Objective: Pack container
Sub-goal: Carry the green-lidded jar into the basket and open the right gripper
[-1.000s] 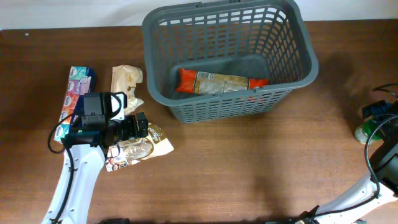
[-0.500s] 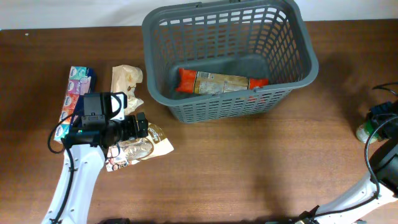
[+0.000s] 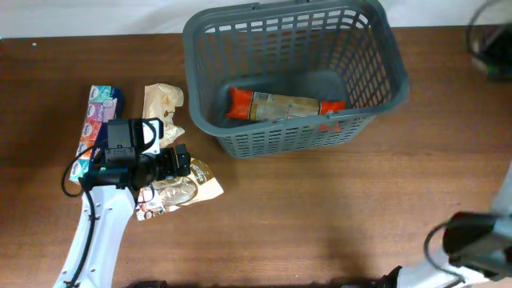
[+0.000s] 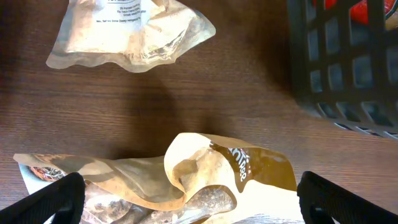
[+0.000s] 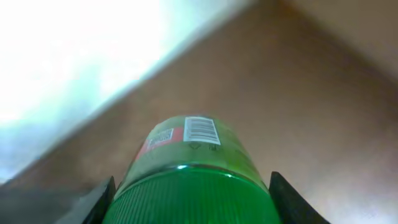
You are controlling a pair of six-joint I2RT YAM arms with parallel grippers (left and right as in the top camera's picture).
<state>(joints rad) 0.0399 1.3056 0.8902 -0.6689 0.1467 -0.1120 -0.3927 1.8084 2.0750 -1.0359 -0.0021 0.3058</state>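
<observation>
My right gripper should next cross the container's rim, go down and let go of the jar [image 5: 193,168], because the bare bottom of the container by the packet is to its left in the overhead view.
The container [image 3: 190,56], a big dark grey slotted basket, stands at the back centre, and its corner shows in the left wrist view [image 4: 348,62]. An orange-ended packet [image 3: 284,105] lies inside it. My left gripper [image 3: 182,162] [image 4: 199,202] is open, its fingers wide apart on either side of a tan snack pouch [image 4: 205,180] [image 3: 184,190] lying on the table. My right gripper [image 5: 193,202] is shut on a green-lidded jar [image 5: 193,168], with a finger pressed to each side of the lid. In the overhead view that gripper [image 3: 492,60] is at the far right edge, beside the basket.
A crumpled clear-and-tan bag [image 3: 162,108] [image 4: 127,28] lies left of the basket. A colourful flat pack [image 3: 98,120] lies further left. The right arm's base [image 3: 476,240] sits at the front right corner of the wooden table [image 3: 320,208].
My right gripper closed on the green-lidded jar at the table's right edge and carried it up and away toward the back right. The left arm has not moved.
</observation>
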